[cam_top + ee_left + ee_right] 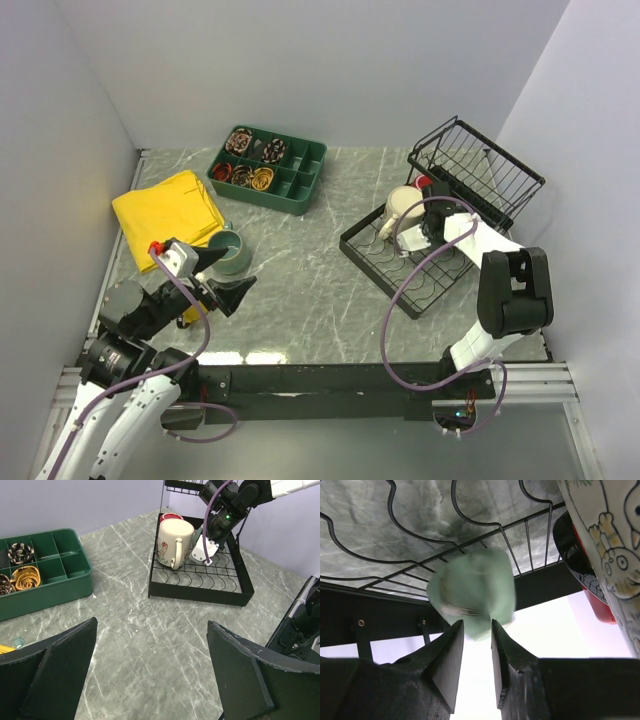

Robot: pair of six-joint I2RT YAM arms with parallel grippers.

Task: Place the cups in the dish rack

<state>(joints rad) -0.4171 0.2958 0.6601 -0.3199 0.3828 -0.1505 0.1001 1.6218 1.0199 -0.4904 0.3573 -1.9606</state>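
The grey-green mug's opening faces up, so my left gripper will next move outward, tilt its fingers down and lower them over the grey-green mug's rim by the yellow cloth.
The black wire dish rack (400, 283) stands at the right. A cream mug (402, 210) and a red mug (424, 183) behind it stand on its base. My right gripper (432, 228) is low over the rack beside them. In the right wrist view its jaws (476, 625) stand narrowly apart, and the small pale teal cup (472, 592) is blurred just at their tips, over the rack wires (420, 562). The grey-green mug (230, 252) stands on the table at the left. My left gripper (232, 275) is open and empty beside it. The yellow mug is not clearly seen.
A dark green compartment tray (295, 195) with small items sits at the back centre, and also shows in the left wrist view (50, 592). A yellow cloth (165, 205) lies at the far left. The rack's raised basket end (480, 170) stands at the back right near the wall.
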